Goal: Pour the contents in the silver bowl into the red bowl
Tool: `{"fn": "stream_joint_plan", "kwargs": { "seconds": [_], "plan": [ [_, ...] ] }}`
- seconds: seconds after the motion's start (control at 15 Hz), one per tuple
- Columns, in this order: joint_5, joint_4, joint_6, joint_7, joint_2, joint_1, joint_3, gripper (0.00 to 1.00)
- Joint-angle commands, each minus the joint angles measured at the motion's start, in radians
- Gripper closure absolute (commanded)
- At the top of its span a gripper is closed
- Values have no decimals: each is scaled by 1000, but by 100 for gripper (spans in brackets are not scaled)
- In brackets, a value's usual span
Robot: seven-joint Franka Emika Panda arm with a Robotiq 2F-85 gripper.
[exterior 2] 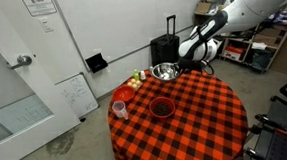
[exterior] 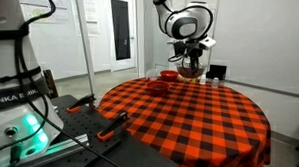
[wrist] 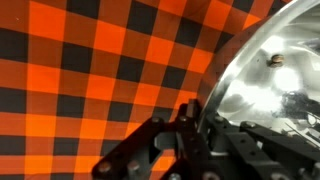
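Observation:
I need to set the silver bowl in my gripper down on open checked cloth [exterior: 196, 99] next, away from the red bowl, and then release it. Only a small brown bit shows inside the silver bowl.
The silver bowl [exterior 2: 164, 72] is a shiny steel bowl near the far edge of the round table; it also shows in an exterior view [exterior: 190, 71]. In the wrist view its reflective inside [wrist: 270, 60] fills the right side, with a small brown bit in it. My gripper [wrist: 200, 115] is shut on the bowl's rim, one finger outside and one inside; it also shows in both exterior views [exterior: 191, 57] [exterior 2: 188, 55]. The red bowl [exterior 2: 162, 108] stands apart from the silver bowl, towards the middle of the table.
The red-and-black checked tablecloth [exterior 2: 201, 117] covers the table. A second red bowl [exterior 2: 124, 93] and a small cup [exterior 2: 118, 110] stand at one side. A black suitcase [exterior 2: 169, 48] stands behind the table. A door and a whiteboard are by the wall.

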Motion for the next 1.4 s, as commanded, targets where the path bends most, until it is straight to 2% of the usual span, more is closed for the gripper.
{"fn": "stream_joint_plan", "kwargs": {
  "seconds": [0.0,0.47,0.73,1.2,1.27,1.33],
  "plan": [
    [74,-28,70,-53,25,-61,45,99],
    [74,-122,170,-106,70,-133,50,99],
    [78,-160,231,-157,83,-220,102,99],
    [79,-180,219,-258,114,-379,229,99],
    [79,-184,209,-271,114,-402,248,69],
    [76,-185,209,-285,116,-417,259,68]
  ]
}}
